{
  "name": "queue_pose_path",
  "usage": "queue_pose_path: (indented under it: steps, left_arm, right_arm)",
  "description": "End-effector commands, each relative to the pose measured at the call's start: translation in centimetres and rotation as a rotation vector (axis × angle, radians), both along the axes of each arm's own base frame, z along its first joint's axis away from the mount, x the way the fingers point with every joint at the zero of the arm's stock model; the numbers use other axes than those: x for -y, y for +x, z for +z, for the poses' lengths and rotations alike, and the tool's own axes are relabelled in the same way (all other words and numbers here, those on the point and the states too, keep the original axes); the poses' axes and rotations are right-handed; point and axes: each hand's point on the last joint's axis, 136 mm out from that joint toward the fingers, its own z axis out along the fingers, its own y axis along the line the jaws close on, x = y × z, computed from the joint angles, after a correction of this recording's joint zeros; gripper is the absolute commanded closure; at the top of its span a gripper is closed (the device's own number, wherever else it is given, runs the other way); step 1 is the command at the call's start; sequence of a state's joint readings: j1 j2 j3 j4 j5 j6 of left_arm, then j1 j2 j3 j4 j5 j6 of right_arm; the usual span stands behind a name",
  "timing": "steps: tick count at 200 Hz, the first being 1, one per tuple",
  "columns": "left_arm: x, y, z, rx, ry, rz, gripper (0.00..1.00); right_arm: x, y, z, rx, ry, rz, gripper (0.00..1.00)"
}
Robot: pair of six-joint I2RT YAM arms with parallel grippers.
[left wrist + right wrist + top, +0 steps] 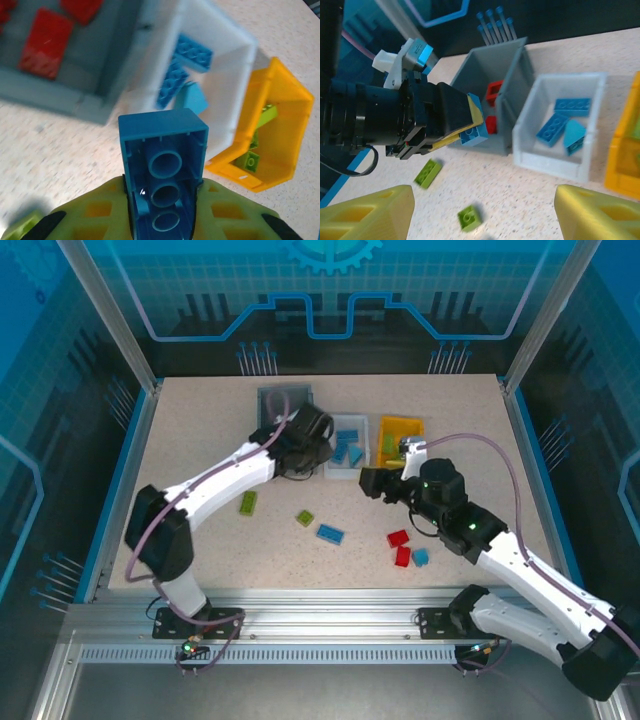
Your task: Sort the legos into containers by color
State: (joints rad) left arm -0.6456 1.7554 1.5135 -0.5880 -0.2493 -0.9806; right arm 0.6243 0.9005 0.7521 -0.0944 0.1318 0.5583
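Observation:
The left gripper needs to move outward and across, over the open white bin, to let go of the blue lego brick, because blue bricks already lie in that bin.
My left gripper is shut on a blue lego brick, held underside up above the table just in front of the grey and white containers. The right wrist view shows that same brick in the left gripper's pads. The white bin holds three blue bricks. Red bricks lie in the dark grey bin, and green ones in the orange-yellow bin. My right gripper hangs open and empty over mid-table, its fingers wide apart.
Loose on the table are two green bricks, a blue brick, and near the right arm two red bricks and a small blue one. The three bins stand in a row at the back.

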Motion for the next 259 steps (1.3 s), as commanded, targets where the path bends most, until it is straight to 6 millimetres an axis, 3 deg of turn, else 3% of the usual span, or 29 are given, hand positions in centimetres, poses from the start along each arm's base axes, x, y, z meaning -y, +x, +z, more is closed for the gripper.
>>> queue_pose_path:
  steps: [1, 57, 85, 103, 136, 209, 238, 259]
  left_arm:
    - [1.2, 1.8, -1.5, 0.004, 0.205, -0.207, 0.84]
    - [4.7, 8.8, -4.1, 0.055, 0.310, -0.304, 0.82]
    - [5.2, 10.5, -5.4, 0.059, 0.338, -0.313, 0.77]
    - [5.0, 10.9, -6.2, 0.041, 0.345, -0.307, 0.69]
    - [4.6, 10.4, -5.4, 0.034, 0.338, -0.301, 0.57]
    - [5.2, 7.4, 4.0, 0.193, 0.278, -0.309, 0.50]
    - [5.2, 3.6, 7.2, 0.258, 0.217, -0.331, 0.50]
    - [5.4, -0.6, 8.4, 0.313, 0.167, -0.392, 0.47]
  right_arm:
    - [1.6, 2.3, 2.1, 0.072, 0.066, -0.097, 0.24]
    - [3.1, 5.8, 3.3, 0.081, 0.126, -0.199, 0.23]
    - [2.9, 5.9, 3.5, 0.067, 0.127, -0.193, 0.23]
    - [3.0, 5.8, 2.9, 0.046, 0.117, -0.191, 0.22]
    - [3.4, 5.1, 1.6, -0.002, 0.090, -0.196, 0.22]
    - [4.9, 2.7, -1.0, -0.110, 0.005, -0.208, 0.21]
    - [6.9, 0.6, -3.9, -0.288, -0.089, -0.304, 0.25]
    - [7.6, -1.9, -7.6, -0.451, -0.173, -0.359, 0.27]
